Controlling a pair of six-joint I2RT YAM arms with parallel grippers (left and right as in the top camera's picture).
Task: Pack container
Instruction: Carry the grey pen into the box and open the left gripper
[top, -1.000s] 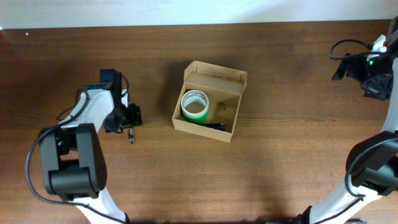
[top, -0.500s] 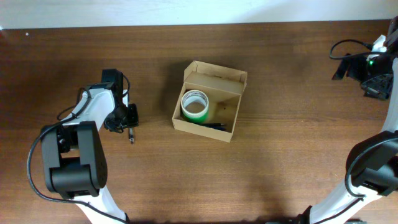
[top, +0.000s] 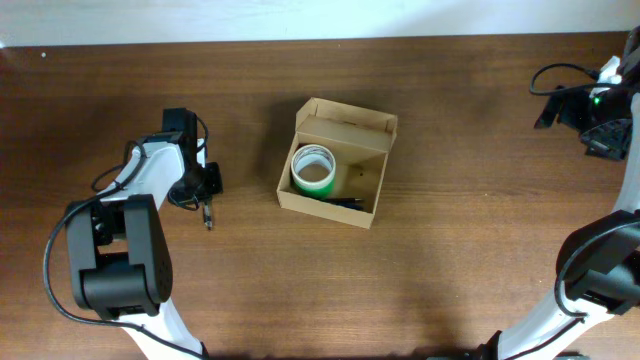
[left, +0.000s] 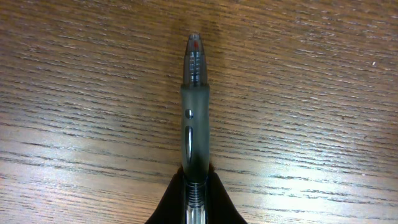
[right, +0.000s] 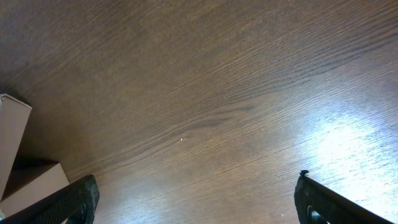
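My left gripper needs to lift the pen and turn it over the open container, then lower it next to the tape roll.
The container (top: 372, 176), a tan cardboard box with its flap lid open, stands mid-table with a green tape roll (top: 313, 170) and a dark pen inside. Left of it, my left gripper (top: 207, 195) is shut on a pen (left: 194, 112) with a smoky grey grip and a red tip, its point lying along the wood away from the fingers (left: 219, 202). The pen (top: 208, 216) shows below the gripper in the overhead view. My right gripper (right: 196, 202) hangs open over bare wood at the far right, with a corner of the container (right: 13, 140) at its view's left edge.
The brown wooden table (top: 450, 260) runs wide around the box. Cables and the right arm's base (top: 595, 110) sit at the far right edge. The left arm's base (top: 115, 265) takes up the front left.
My left gripper has closed on the pen and barely moved. The right arm and the box have not moved.
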